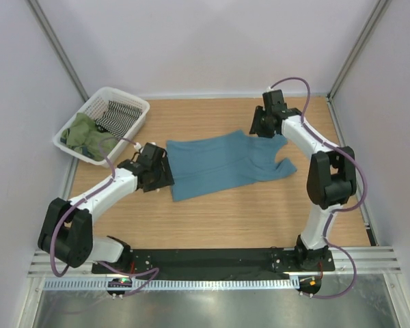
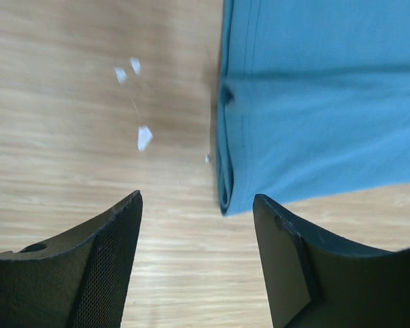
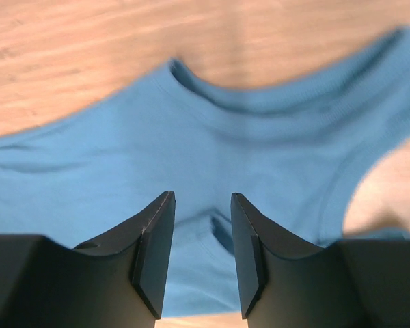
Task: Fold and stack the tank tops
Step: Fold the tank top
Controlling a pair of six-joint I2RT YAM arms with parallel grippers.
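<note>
The right gripper moves down and to the left in the top view to the peak at the tank top's far edge next, to pinch its raised fold.
The teal-blue tank top (image 1: 225,162) lies flat on the wooden table, hem to the left and straps to the right. My left gripper (image 1: 162,171) is open and empty at the hem's near-left corner; in the left wrist view (image 2: 197,198) that folded corner (image 2: 227,198) sits just beyond the fingertips. My right gripper (image 1: 265,127) is open over the far strap area; in the right wrist view (image 3: 202,198) the teal cloth (image 3: 212,143) lies below the jaws with a small wrinkle between them. The olive-green tank top (image 1: 83,134) lies crumpled in the basket.
A white basket (image 1: 134,104) stands at the far left corner and also holds a black-and-white striped cloth (image 1: 116,116). Small white specks (image 2: 143,137) lie on the wood left of the hem. Grey walls close the table in on three sides.
</note>
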